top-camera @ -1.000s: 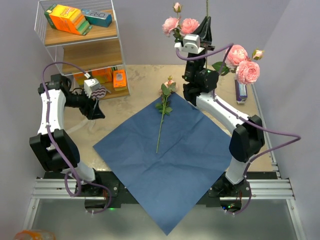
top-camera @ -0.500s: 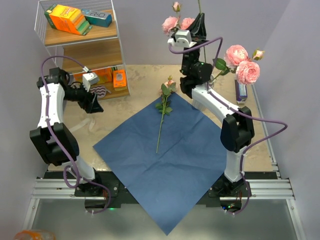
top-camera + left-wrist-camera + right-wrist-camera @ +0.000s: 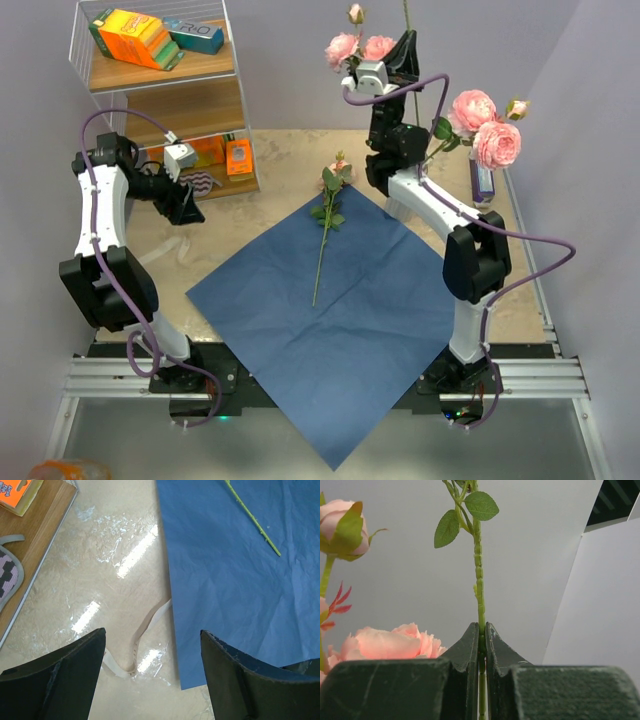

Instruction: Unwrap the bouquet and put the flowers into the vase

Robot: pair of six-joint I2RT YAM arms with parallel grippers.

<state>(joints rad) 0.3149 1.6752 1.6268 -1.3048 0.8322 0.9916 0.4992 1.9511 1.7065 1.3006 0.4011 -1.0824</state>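
Next, the right gripper lowers the upright stem between the standing roses, shifting toward the right in the overhead view, then releases it, since it is held high.
The bouquet's blue paper [image 3: 330,320] lies unfolded flat on the table, with one rose [image 3: 323,222] lying on it. My right gripper [image 3: 406,42] is raised high at the back, shut on a thin green stem [image 3: 479,575] that runs up out of view. Pink roses [image 3: 361,47] stand left of it and more roses [image 3: 486,125] to its right. The vase is hidden behind the right arm. My left gripper [image 3: 152,631] hangs open and empty over the table beside the paper's left edge [image 3: 172,630]. The beige ribbon [image 3: 137,640] lies loose under it.
A wire shelf unit [image 3: 160,95] with coloured boxes stands at the back left, close to the left arm. A patterned pad [image 3: 7,577] sits on its lowest board. A small box [image 3: 481,182] lies at the right edge of the table.
My right gripper has lowered the stem a little and shifted slightly left. The left gripper has drawn back a little toward the shelf and stays open.
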